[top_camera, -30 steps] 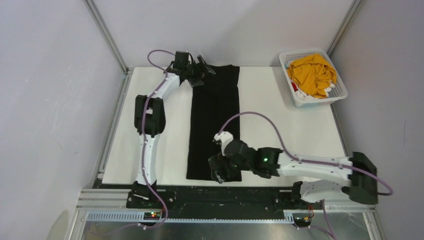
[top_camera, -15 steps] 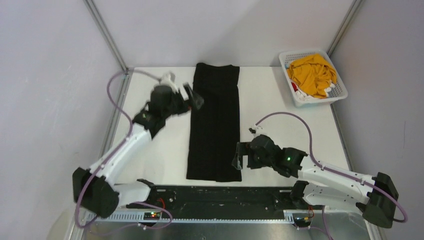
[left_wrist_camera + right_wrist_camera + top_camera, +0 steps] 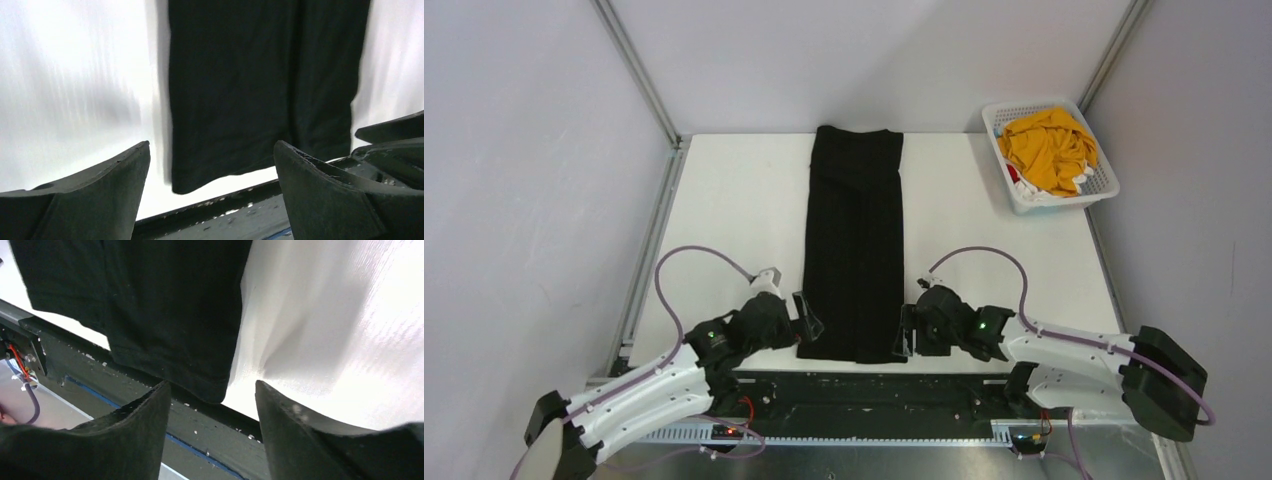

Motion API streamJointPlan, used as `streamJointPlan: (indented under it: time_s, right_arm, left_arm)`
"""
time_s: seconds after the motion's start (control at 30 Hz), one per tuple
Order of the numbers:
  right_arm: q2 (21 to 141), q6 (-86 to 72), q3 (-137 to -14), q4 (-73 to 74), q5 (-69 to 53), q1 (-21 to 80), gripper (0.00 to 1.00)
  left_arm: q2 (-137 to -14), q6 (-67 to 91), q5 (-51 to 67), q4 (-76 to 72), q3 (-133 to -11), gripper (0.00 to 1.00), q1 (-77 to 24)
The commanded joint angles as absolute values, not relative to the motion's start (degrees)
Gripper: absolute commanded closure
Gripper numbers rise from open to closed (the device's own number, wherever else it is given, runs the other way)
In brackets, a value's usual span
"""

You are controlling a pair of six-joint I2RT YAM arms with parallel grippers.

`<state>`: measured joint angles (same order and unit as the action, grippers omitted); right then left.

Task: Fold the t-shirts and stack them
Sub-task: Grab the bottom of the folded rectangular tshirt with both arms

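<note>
My left gripper lowers next, then draws back onto the black t-shirt's near corner (image 3: pixel 805 351) (image 3: pixel 185 183).
The black t-shirt (image 3: pixel 854 240) lies folded into a long narrow strip down the middle of the white table, from the back edge to the front edge. My left gripper (image 3: pixel 808 322) is open and empty beside the strip's near left corner (image 3: pixel 187 182). My right gripper (image 3: pixel 903 332) is open and empty beside its near right corner (image 3: pixel 212 390). Neither touches the cloth. The mustard-yellow t-shirt (image 3: pixel 1049 148) lies crumpled in the white lattice basket (image 3: pixel 1108 180) at the back right, with bits of red and white cloth under it.
The black front rail (image 3: pixel 864 382) runs along the table's near edge just below both grippers. Metal frame posts (image 3: pixel 639 70) stand at the back corners. White table surface (image 3: pixel 734 220) shows on either side of the strip.
My left arm has swung from the strip's far left corner back to its near left corner. My right gripper has come off the strip and sits to the right of the near corner.
</note>
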<state>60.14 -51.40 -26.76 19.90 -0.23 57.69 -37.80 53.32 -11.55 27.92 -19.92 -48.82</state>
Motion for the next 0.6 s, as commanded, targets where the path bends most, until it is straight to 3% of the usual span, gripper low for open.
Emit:
streamJointPlan:
  time_s: [0.0,0.07,0.23,0.37,0.57]
  right_arm:
    - [63.1,-54.8,-25.3,13.8,-2.4,58.2,0.40]
    - [63.2,-55.4,-24.6,13.6,-2.3,58.5,0.42]
    - [61.4,-56.2,-20.4,11.5,-3.8,58.8,0.46]
    - [60.3,-57.7,-17.6,9.0,-4.1,58.8,0.50]
    - [59.9,-58.2,-16.3,7.9,-3.7,58.7,0.62]
  left_arm:
    - [-37.6,62.0,-11.6,30.7,-16.1,0.09,-52.0]
    - [-39.5,63.6,-9.5,30.8,-15.8,0.17,-54.4]
    - [-46.0,66.8,-10.9,33.1,-17.9,0.26,-61.6]
    - [-49.6,67.4,-11.6,33.9,-18.7,0.38,-62.1]
    - [-47.8,68.6,-13.7,37.1,-17.8,0.41,-62.3]
